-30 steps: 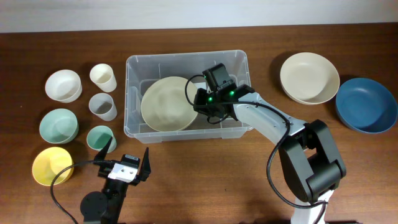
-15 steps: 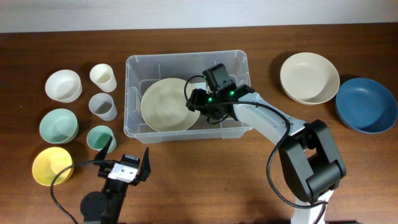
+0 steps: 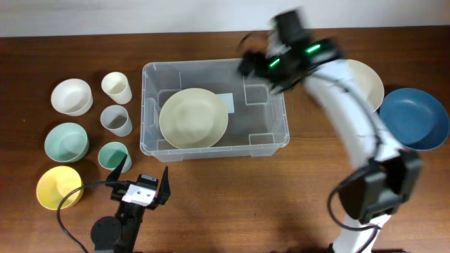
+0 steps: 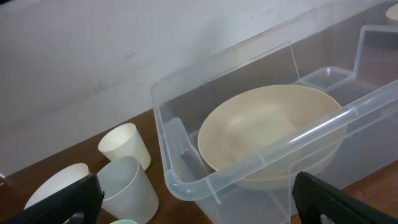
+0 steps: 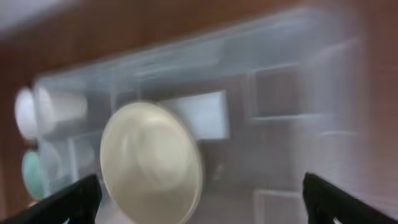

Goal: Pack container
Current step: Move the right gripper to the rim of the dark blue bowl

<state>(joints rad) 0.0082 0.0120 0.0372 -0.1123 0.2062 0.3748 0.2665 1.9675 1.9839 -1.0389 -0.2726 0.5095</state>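
I need to swing my right gripper to the right in the overhead view next and lower it onto the blue bowl's near rim (image 3: 434,145), because that side of the blue bowl is clear of the cream bowl.
The container (image 3: 147,105) is a clear plastic bin at the table's middle. A cream bowl (image 3: 193,118) lies in its left half beside the white label (image 3: 226,102). My right gripper (image 3: 261,70) is blurred by motion above the bin's back right corner, open and empty. In the right wrist view its gripper (image 5: 205,211) looks down on the bowl (image 5: 152,162) and the container (image 5: 298,93). My left gripper (image 3: 143,172) rests open in front of the bin. In the left wrist view that gripper (image 4: 199,211) faces the container (image 4: 249,174) and the bowl (image 4: 267,130).
Left of the bin stand a white bowl (image 3: 72,96), cream cup (image 3: 116,87), grey cup (image 3: 116,120), green bowl (image 3: 67,142), green cup (image 3: 112,156) and yellow bowl (image 3: 58,187). To the right sit a cream bowl (image 3: 365,88) and a blue bowl (image 3: 415,118).
My right gripper opened, let go of the cream bowl inside the container, then rose and swung toward the back right. The left arm has not moved.
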